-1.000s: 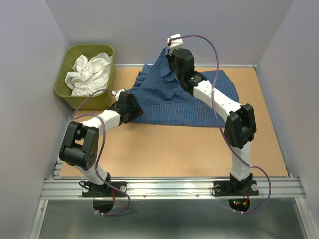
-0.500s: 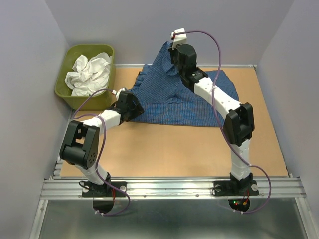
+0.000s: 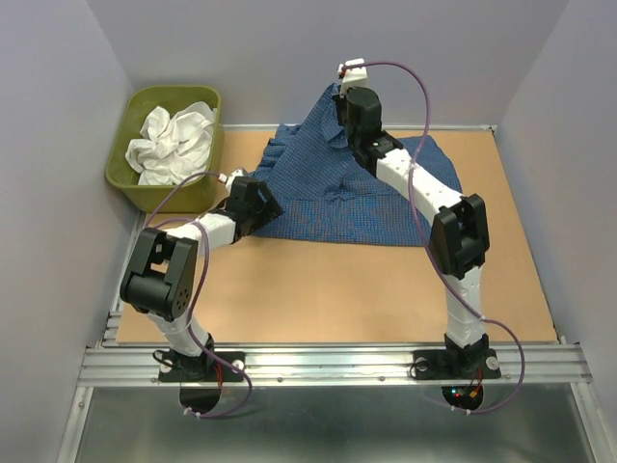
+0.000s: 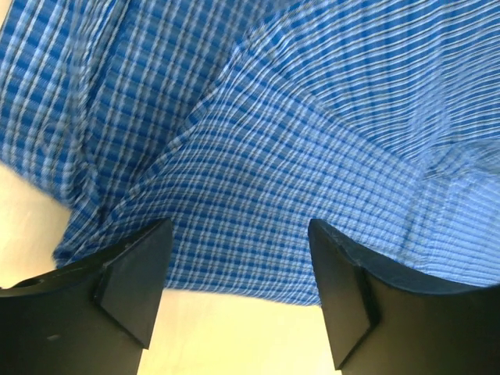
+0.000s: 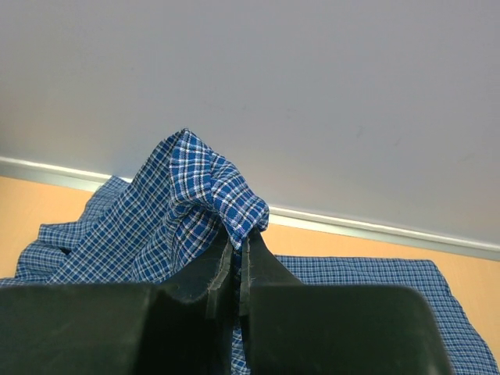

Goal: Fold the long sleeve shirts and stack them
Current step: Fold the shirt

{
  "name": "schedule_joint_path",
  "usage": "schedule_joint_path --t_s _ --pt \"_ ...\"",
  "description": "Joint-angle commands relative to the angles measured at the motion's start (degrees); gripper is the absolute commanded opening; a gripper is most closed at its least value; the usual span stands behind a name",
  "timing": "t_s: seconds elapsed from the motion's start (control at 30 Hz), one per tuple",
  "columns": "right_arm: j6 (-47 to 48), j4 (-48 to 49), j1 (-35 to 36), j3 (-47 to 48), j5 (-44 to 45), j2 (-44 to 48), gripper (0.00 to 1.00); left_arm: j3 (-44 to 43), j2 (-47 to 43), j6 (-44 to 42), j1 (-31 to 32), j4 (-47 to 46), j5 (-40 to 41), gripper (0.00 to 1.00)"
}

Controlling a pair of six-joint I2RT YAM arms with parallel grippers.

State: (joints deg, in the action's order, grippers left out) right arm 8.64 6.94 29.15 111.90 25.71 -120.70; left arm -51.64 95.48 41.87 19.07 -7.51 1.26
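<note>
I need to move my right gripper back and down to the shirt's near hem (image 3: 358, 239) next and let go of the fold, because that hem is below the gripper and toward my base.
The dark blue checked shirt (image 3: 328, 198) lies spread over the back of the table, and one part of it is pulled up into a peak at the rear wall. My right gripper (image 3: 337, 95) is shut on that peak, with a fold of checked cloth (image 5: 211, 183) pinched between the fingertips of the gripper (image 5: 240, 238). My left gripper (image 3: 266, 199) is open at the shirt's near left hem. Its two fingers straddle the hem (image 4: 234, 281) just above the table, touching nothing. The white garment (image 3: 174, 137) lies crumpled in the tub.
The olive-green tub (image 3: 118, 174) stands at the back left, beside the shirt's left edge. The grey rear wall (image 5: 312, 78) is close behind the raised cloth. Bare brown tabletop (image 3: 328, 289) stretches between the shirt and the arm bases.
The right gripper has carried the pinched cloth a little to the right and toward the rear wall. The left jaws have spread wider and the left arm has edged toward the shirt.
</note>
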Motion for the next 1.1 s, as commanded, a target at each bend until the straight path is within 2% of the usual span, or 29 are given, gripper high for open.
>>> schedule_joint_path --t_s 0.0,0.13,0.23,0.27,0.37,0.53,0.77,0.93,1.03,1.07 --pt "-1.0 3.78 -0.85 2.8 1.01 -0.5 0.01 4.08 -5.65 0.06 -0.35 -9.17 -0.64 0.84" --pt "-1.35 3.87 -0.85 2.1 -1.28 -0.06 0.01 10.84 -9.61 2.51 -0.35 -20.33 -5.46 0.86" --pt "-1.35 3.78 -0.84 1.75 -1.81 0.21 0.01 15.94 -9.09 5.94 0.35 -31.4 -10.12 0.83" --pt "-1.35 3.78 -0.93 1.48 -2.16 0.38 0.01 17.87 -7.95 7.08 1.14 -37.26 -11.61 0.81" --pt "-1.52 3.87 -0.93 0.96 -3.04 0.73 0.01 19.38 -5.05 8.58 2.28 -44.49 -12.85 0.76" --pt "-1.61 3.7 -0.93 -0.45 -4.88 1.61 0.0 22.28 2.07 14.9 2.29 -51.63 -11.98 0.67" --pt "-0.91 3.61 -0.93 0.6 -11.99 3.02 0.01 23.51 4.8 18.07 2.2 -49.63 -9.78 0.66" --pt "-0.39 2.73 -0.93 0.08 -19.46 5.21 0.01 24.04 1.73 19.22 1.94 -47.61 -10.05 0.68" --pt "-0.38 1.77 -0.93 -3.25 -23.41 8.8 0.01 22.55 -3.18 18.78 1.67 -41.21 -8.65 0.72" --pt "-0.38 1.33 -0.93 -5.53 -25.26 9.95 0.0 20.89 -5.63 18.17 1.24 -35.53 -7.77 0.72"
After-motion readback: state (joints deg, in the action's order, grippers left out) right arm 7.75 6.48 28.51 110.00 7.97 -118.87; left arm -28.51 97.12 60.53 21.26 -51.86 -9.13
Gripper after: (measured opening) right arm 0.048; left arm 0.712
